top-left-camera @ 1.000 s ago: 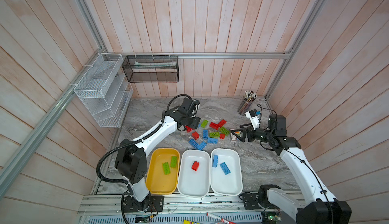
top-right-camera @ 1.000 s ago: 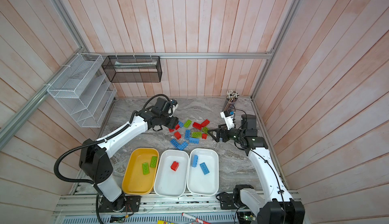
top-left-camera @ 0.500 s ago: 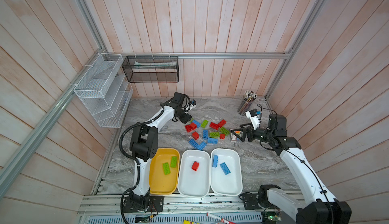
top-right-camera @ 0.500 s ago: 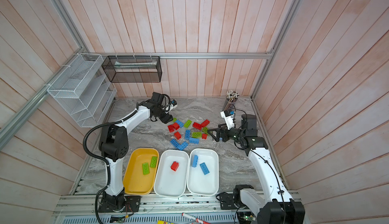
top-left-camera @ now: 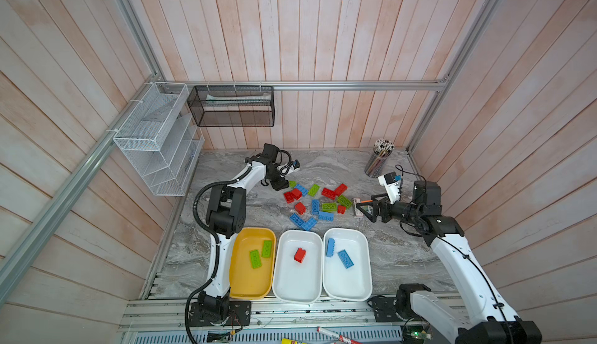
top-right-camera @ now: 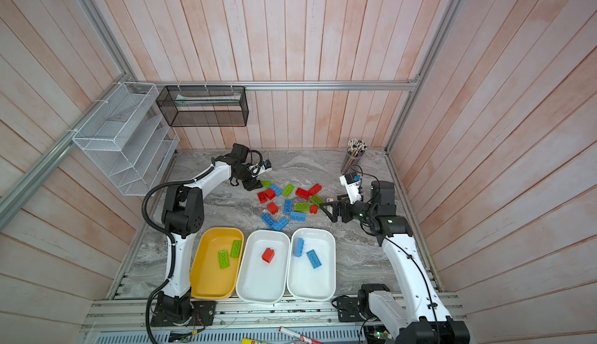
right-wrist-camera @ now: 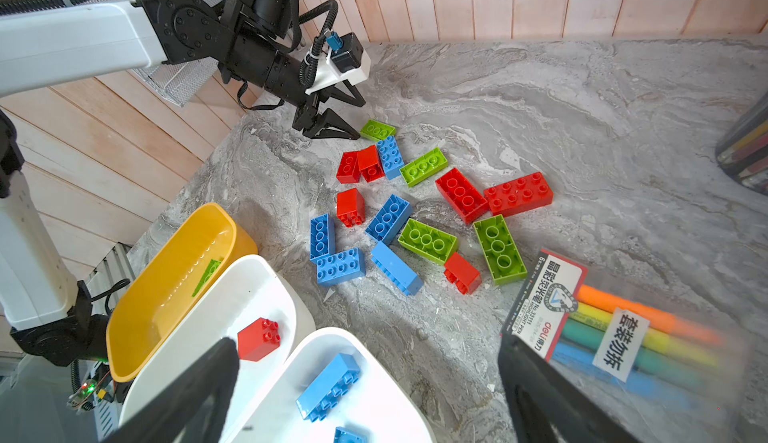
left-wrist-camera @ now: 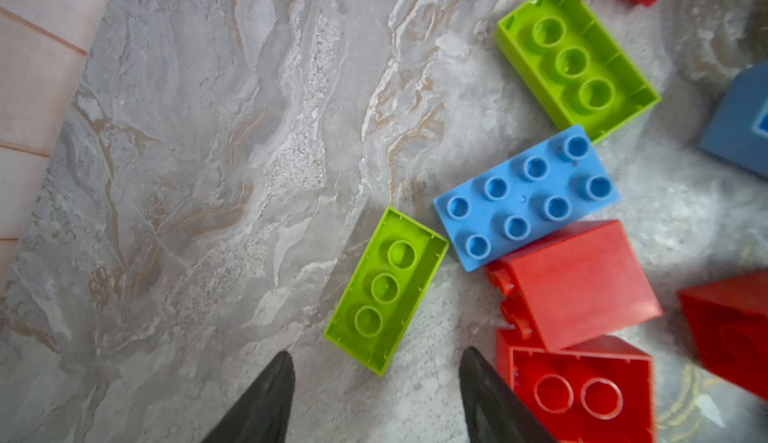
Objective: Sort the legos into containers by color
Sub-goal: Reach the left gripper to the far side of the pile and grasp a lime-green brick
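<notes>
My left gripper needs to go down and toward the upside-down lime brick (top-right-camera: 266,183) (left-wrist-camera: 386,291) next and close across its long sides, because the brick is just past the open fingers.
Loose legos (top-left-camera: 316,202) in red, lime and blue lie scattered mid-table. My left gripper (left-wrist-camera: 376,357) (top-left-camera: 281,182) hangs open at the pile's far-left end, just short of an upside-down lime brick (left-wrist-camera: 386,291) (top-left-camera: 292,184), with nothing between its fingers. My right gripper (right-wrist-camera: 368,345) (top-left-camera: 366,210) stands open and empty at the pile's right side. Of the containers along the near edge, the yellow tray (top-left-camera: 252,282) holds two lime bricks, the middle white tray (top-left-camera: 297,284) one small red brick, and the right white tray (top-left-camera: 347,282) two blue bricks.
A flat rainbow-striped pen pack (right-wrist-camera: 623,337) (top-left-camera: 359,206) lies beside my right gripper. A mesh pencil cup (top-left-camera: 378,160) stands at the back right. Wire baskets (top-left-camera: 155,139) (top-left-camera: 231,106) hang on the left and back walls.
My left arm has come down, and its gripper has pulled back from over the pile to the far-left end, by the lime brick. The right arm has moved only slightly.
</notes>
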Tool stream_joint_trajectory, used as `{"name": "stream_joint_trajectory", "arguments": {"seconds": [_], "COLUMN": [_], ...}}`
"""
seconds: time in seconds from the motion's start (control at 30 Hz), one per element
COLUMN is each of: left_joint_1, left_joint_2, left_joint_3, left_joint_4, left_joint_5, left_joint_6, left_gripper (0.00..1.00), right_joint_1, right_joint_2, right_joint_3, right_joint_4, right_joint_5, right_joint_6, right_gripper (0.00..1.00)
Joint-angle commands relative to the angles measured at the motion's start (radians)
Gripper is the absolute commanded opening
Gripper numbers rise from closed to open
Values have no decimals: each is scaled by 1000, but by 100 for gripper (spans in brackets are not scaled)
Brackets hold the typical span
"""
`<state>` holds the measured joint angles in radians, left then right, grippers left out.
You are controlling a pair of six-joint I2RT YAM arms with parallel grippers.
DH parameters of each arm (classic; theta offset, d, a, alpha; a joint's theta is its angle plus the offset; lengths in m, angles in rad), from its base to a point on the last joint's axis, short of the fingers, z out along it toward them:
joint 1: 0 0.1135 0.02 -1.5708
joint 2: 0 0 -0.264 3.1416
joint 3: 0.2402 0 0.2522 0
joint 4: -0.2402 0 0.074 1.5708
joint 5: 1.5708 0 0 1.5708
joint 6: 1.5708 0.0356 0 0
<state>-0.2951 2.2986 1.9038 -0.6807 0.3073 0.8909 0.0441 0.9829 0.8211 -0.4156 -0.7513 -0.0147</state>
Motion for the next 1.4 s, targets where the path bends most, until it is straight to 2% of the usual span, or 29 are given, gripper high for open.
{"name": "stream_joint_trajectory", "arguments": {"seconds": [0.0,0.23,0.7,0.83,1.0,1.13,1.27,1.37], "left_joint_1": [1,1,-2,-2,-3,-1,-2,-3], "left_joint_2": [56,150,245,276,280,255,194,118], "left_joint_3": [54,182,295,341,356,359,371,392], "left_joint_4": [-27,-88,-187,-232,-274,-268,-227,-251], "left_joint_5": [26,36,91,85,84,60,-4,33], "left_joint_6": [75,95,105,103,94,36,-44,-148], "left_gripper": [66,66,58,50,33,22,22,22], "right_joint_1": [-7,-7,-9,-8,-9,-8,-8,-9], "right_joint_2": [-6,-12,26,23,24,31,34,55], "right_joint_3": [-10,0,9,3,-4,-1,-16,-36], "right_joint_4": [-17,-30,-9,-5,6,12,60,127], "right_joint_5": [21,42,23,23,19,17,1,-59], "right_joint_6": [2,4,9,13,20,21,39,68], "right_gripper": [98,98,98,98,98,98,98,98]}}
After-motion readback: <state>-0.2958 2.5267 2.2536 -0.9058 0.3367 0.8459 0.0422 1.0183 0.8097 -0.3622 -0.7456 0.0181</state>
